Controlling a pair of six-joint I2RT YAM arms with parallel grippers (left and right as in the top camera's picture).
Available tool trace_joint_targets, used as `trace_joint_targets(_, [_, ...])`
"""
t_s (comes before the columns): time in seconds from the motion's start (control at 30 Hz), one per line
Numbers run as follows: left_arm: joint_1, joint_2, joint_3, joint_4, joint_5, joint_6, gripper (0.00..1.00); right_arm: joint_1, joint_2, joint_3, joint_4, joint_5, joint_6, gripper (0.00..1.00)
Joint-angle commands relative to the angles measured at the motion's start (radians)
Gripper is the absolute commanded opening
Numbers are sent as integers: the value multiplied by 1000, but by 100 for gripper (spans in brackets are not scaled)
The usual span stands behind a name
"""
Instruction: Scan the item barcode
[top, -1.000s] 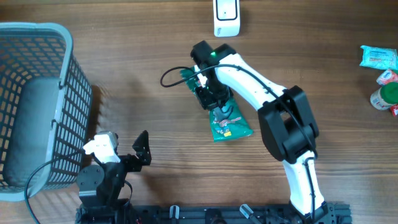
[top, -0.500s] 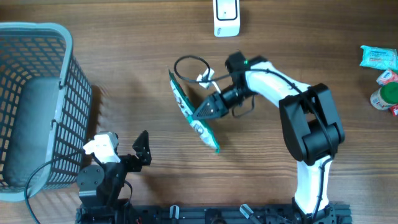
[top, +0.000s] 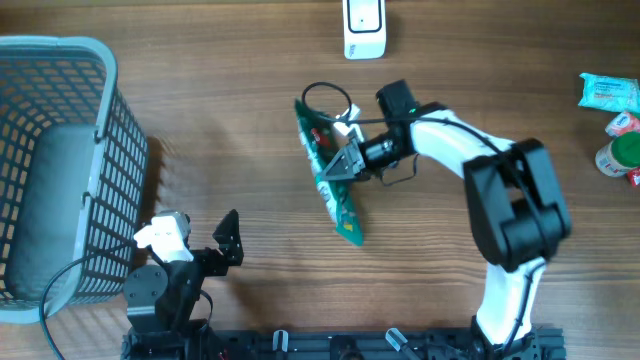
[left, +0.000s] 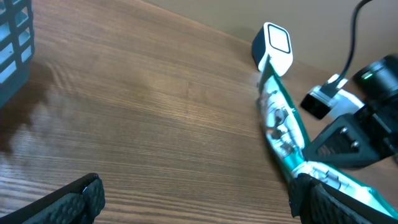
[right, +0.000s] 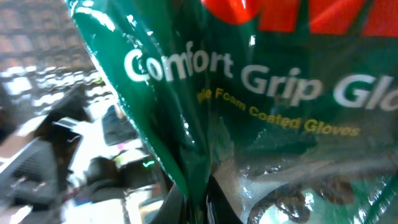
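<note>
The packet should lie flat on the bare tabletop next, so my right gripper will tip and move down to lay it there and release it, since that clear place is below the gripper.
The item is a green packet of gloves (top: 332, 185), held up off the table and turned edge-on in the overhead view. My right gripper (top: 347, 160) is shut on its upper edge, coming in from the right. The right wrist view is filled with the packet (right: 249, 93), printed "Comfort Grip Gloves", its edge pinched in the right gripper (right: 196, 202). The white scanner (top: 364, 28) stands at the far table edge, above the packet. My left gripper (top: 215, 245) rests open at the near left. From the left wrist view I see the packet (left: 280, 130) and the scanner (left: 273, 46) beyond it.
A tall grey-blue plastic basket (top: 100, 120) takes up the left side of the table. At the right edge lie a light blue packet (top: 607, 93) and a small red and green container (top: 622, 150). My right arm's cable loops near the packet.
The packet lay flat on the table under my right gripper a second ago. It has been lifted and turned on edge, then shifted slightly right. The left arm has not moved.
</note>
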Motion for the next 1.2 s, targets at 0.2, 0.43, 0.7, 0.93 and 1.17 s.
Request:
trace_joint_targets(0.2, [-5,-4,-6,3,-6,-8,100,66,-222,63,-214,902,60,5])
trace_joint_targets(0.43, [-5,-4,-6,3,-6,-8,100,181,-187,-43,-70,978,179,41])
trace_joint_targets(0.7, [-5,-4,-6,3,-6,-8,100,260,-156,20,-167,1232,356,100])
trace_joint_targets(0.93, [-5,-4,-6,3,-6,-8,100,309,37,19,-200,1218,356,100])
trace_joint_targets(1.17, [-5,-4,-6,3,-6,-8,100,313,87,11,-254,1130,257,100])
